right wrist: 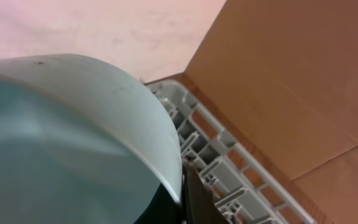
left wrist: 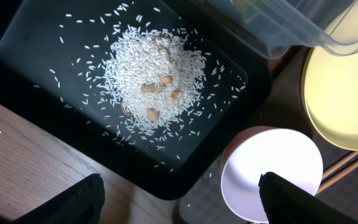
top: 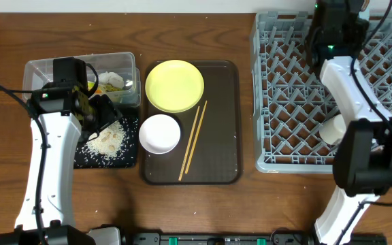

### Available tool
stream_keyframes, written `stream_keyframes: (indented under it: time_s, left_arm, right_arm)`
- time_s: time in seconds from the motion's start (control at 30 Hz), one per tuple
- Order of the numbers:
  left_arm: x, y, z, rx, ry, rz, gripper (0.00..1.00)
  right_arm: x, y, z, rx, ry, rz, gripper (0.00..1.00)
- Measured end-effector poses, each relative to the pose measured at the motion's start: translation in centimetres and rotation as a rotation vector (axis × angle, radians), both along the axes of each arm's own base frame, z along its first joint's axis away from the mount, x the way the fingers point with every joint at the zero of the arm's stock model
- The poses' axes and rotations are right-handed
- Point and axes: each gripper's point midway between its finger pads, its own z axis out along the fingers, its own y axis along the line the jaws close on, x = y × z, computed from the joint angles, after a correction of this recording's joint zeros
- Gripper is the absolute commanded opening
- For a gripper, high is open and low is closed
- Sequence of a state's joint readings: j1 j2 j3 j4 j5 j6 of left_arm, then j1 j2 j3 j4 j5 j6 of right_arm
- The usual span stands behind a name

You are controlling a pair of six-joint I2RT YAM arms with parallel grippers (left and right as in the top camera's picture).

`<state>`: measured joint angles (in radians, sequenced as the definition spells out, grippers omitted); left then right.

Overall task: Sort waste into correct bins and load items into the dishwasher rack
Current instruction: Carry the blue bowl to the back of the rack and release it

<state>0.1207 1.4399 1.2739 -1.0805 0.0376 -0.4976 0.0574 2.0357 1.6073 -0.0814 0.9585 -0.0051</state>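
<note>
My right gripper will take the light blue bowl (right wrist: 61, 137) down and left in the overhead view, toward the rack's far corner.
My left gripper (top: 105, 111) (left wrist: 179, 202) is open and empty above the shallow black tray (top: 87, 158) (left wrist: 36, 56), which holds a heap of rice scraps (top: 109, 139) (left wrist: 151, 78). The clear tub (top: 43, 70) (left wrist: 291, 28) behind it holds the wrapper and white paper (top: 111, 82). The yellow plate (top: 175, 85) (left wrist: 347, 93), white bowl (top: 160, 133) (left wrist: 272, 171) and chopsticks (top: 192, 139) lie on the brown tray. My right gripper (top: 332, 30) (right wrist: 188, 196) is shut on the rim of the light blue bowl (right wrist: 61, 137) over the far part of the dishwasher rack (top: 267, 95) (right wrist: 229, 168). The pale cup (top: 332, 129) sits in the rack.
The brown serving tray (top: 223, 122) lies between the bins and the rack. My right arm reaches over the rack's right side. Bare wooden table shows in front of the trays and the rack.
</note>
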Motion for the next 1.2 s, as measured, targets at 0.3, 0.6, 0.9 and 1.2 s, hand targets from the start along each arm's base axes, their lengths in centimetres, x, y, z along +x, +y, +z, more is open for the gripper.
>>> stream_keyframes:
  time_s: [0.3, 0.6, 0.9, 1.2]
  left_arm:
    - [0.0, 0.0, 0.0, 0.0, 0.0, 0.0, 0.82]
    - [0.0, 0.0, 0.0, 0.0, 0.0, 0.0, 0.82]
    - [0.0, 0.0, 0.0, 0.0, 0.0, 0.0, 0.82]
    - [0.0, 0.0, 0.0, 0.0, 0.002, 0.0, 0.82]
  right_arm:
    - [1.2, 0.5, -5.2, 0.004, 0.088, 0.023, 0.02]
    - [1.4, 1.6, -5.7, 0.014, 0.108, 0.056, 0.02]
    - [0.3, 3.3, -7.5, 0.021, 0.224, 0.082, 0.01]
    - [-2.1, 5.9, -9.9, 0.005, 0.42, 0.132, 0.16]
